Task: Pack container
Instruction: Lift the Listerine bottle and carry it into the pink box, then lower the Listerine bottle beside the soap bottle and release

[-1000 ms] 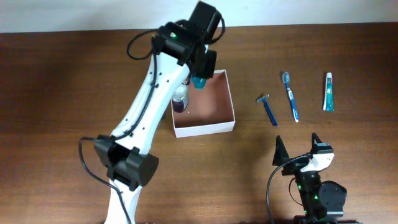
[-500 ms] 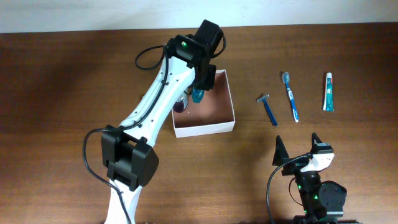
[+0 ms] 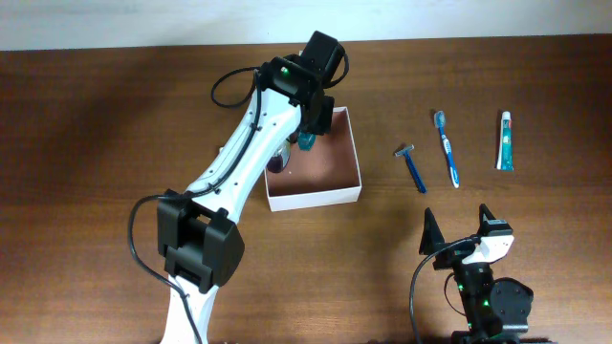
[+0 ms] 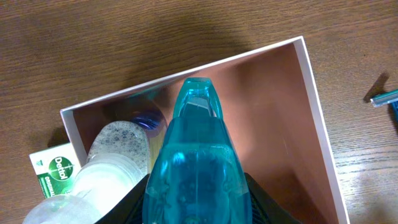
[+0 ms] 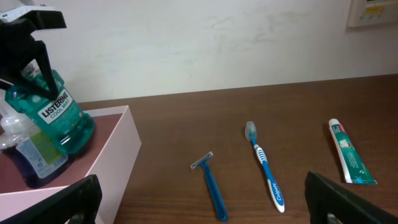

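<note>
Next, my left gripper lowers the mouthwash bottle farther into the container [image 3: 316,197], toward the clear bottle with purple liquid [image 3: 277,158].
The container [image 3: 316,197] is a square white box with a reddish-brown inside, at the table's middle; it also shows in the left wrist view [image 4: 314,106] and the right wrist view [image 5: 115,149]. My left gripper [image 3: 306,134] is shut on a teal Listerine mouthwash bottle [image 3: 305,143] [image 4: 198,162] [image 5: 59,115] and holds it upright inside the container's back left part. A clear bottle with purple liquid [image 3: 277,158] [image 5: 28,155] stands in the container beside it. My right gripper [image 3: 457,229] is open and empty near the front edge.
On the table right of the container lie a blue razor [image 3: 412,167] [image 5: 211,183], a blue toothbrush [image 3: 448,148] [image 5: 264,165] and a toothpaste tube [image 3: 504,140] [image 5: 349,152]. A green Dettol soap box [image 4: 53,174] lies outside the container's left wall.
My left gripper has moved the mouthwash bottle down and a little forward into the container. The right arm has not moved.
</note>
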You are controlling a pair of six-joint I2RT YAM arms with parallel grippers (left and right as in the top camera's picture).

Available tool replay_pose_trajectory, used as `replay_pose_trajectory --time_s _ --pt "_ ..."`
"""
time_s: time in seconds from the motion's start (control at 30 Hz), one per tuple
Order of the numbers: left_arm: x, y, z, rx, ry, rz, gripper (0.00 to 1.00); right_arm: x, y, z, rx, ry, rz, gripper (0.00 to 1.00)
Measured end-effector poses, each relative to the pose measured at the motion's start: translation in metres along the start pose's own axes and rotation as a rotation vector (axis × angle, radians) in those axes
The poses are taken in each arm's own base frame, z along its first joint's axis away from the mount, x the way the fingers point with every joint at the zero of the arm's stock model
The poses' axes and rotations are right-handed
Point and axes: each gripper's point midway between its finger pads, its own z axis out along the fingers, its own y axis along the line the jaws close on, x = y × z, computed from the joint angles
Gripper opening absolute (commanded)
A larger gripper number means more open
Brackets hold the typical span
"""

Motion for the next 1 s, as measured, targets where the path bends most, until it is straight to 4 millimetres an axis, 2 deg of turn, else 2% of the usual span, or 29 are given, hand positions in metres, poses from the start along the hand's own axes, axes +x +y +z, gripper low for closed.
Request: replay_pose_trajectory --time_s 0.17,0.47,0.73,0.8,0.97,1.0 --pt "0.004 0.001 0.004 -0.008 0.014 0.002 0.28 0.0 0.0 0.0 0.0 0.0 0.0 0.99" --pt "0.026 0.005 0.028 -0.029 0.08 0.011 0.28 0.0 0.0 0.0 0.0 0.0 -0.001 0.99" --pt "0.019 0.003 0.03 -0.02 0.051 0.007 0.35 0.0 0.0 0.0 0.0 0.0 0.0 0.98" --pt "0.018 0.003 0.03 -0.02 0.045 0.007 0.4 0.0 0.0 0.0 0.0 0.0 0.0 0.99" --pt "0.015 0.007 0.03 -0.045 0.033 0.007 0.42 0.0 0.0 0.0 0.0 0.0 0.0 0.99" --pt "0.015 0.008 0.03 -0.05 0.032 0.006 0.47 0.0 0.0 0.0 0.0 0.0 0.0 0.99"
